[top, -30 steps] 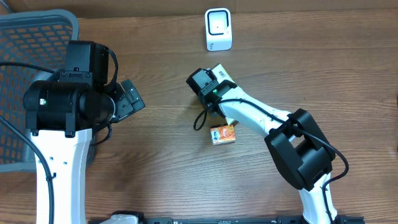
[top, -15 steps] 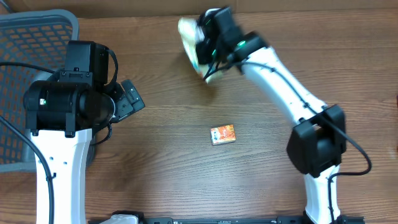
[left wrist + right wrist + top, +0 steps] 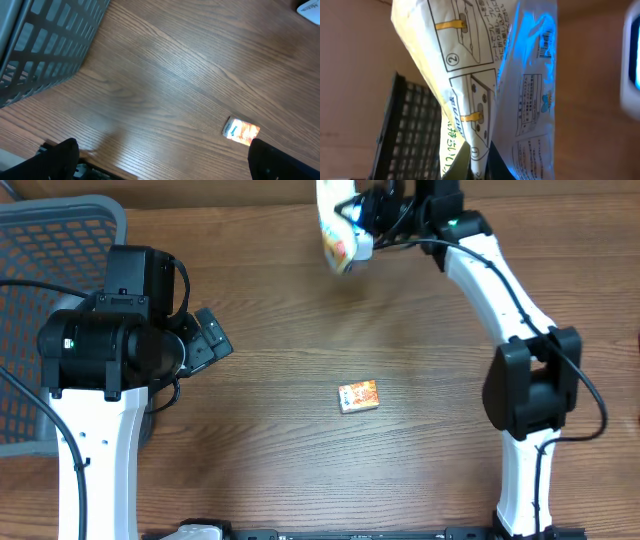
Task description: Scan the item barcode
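My right gripper moves back from the scanner (image 3: 632,60) next and lowers the packet (image 3: 336,228) onto bare table beyond the orange box, since the packet's barcode is lit blue.
My right gripper (image 3: 378,210) is shut on the bottom edge of a white and yellow printed packet (image 3: 336,228) and holds it up at the table's far edge. In the right wrist view the packet (image 3: 485,70) fills the frame, pinched between my fingers (image 3: 481,162). Its barcode (image 3: 547,42) faces right, washed in blue light from the white scanner (image 3: 632,60) at the frame's edge. In the overhead view the packet and gripper mostly hide the scanner. My left gripper (image 3: 165,167) hangs open over bare table at the left (image 3: 210,340).
A small orange box (image 3: 359,396) lies mid-table, also seen as a small orange box (image 3: 241,131) near the left gripper's right finger. A grey mesh basket (image 3: 50,240) stands at the far left, its wall (image 3: 50,45) close to the left arm.
The right arm swung the packet from the middle of the table up and away to the scanner at the far edge. The left arm and the orange box stayed put.
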